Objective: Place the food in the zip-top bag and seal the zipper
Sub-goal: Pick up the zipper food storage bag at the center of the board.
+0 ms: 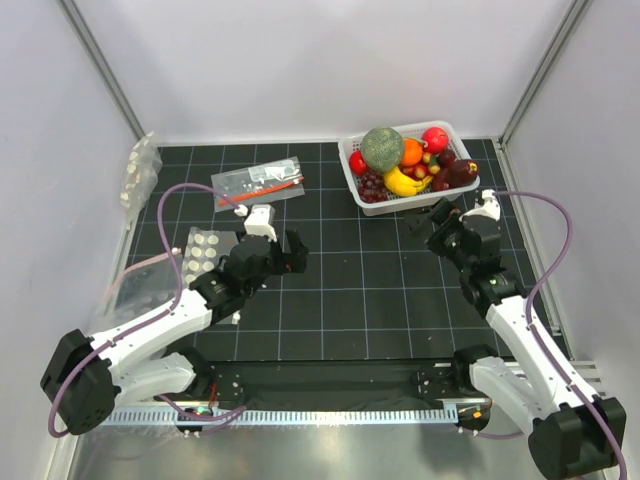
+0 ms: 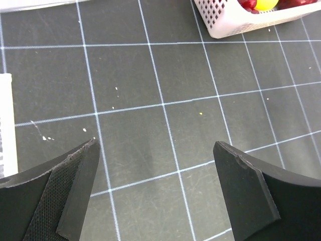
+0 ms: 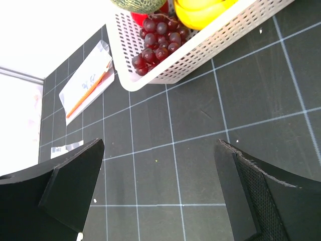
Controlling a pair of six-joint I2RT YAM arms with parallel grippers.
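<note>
My left gripper moves outward and down next, turning, onto the zipper's end by the basket, since that end lies uncovered with bare mat beside it.
The food lies in a white basket (image 1: 352, 180) at the back right: a red ball (image 1: 434, 139), another red ball (image 1: 357, 162) and an orange ball (image 1: 411, 151). The zip-top bag (image 1: 258, 182) lies flat at the back left, its red-orange zipper (image 1: 272, 188) along one edge. It also shows in the right wrist view (image 3: 85, 80), with the zipper (image 3: 90, 89). My left gripper (image 1: 290, 248) (image 2: 156, 145) is open and empty over the mat, in front of the bag. My right gripper (image 1: 445, 222) (image 3: 159, 144) is open and empty just in front of the basket (image 3: 165, 75).
The basket also holds a green melon (image 1: 382, 147), a banana (image 1: 403, 183) and dark grapes (image 1: 372, 186). A clear bag of white discs (image 1: 205, 255) lies under my left arm, and another (image 1: 140, 170) leans at the left wall. White walls enclose the mat.
</note>
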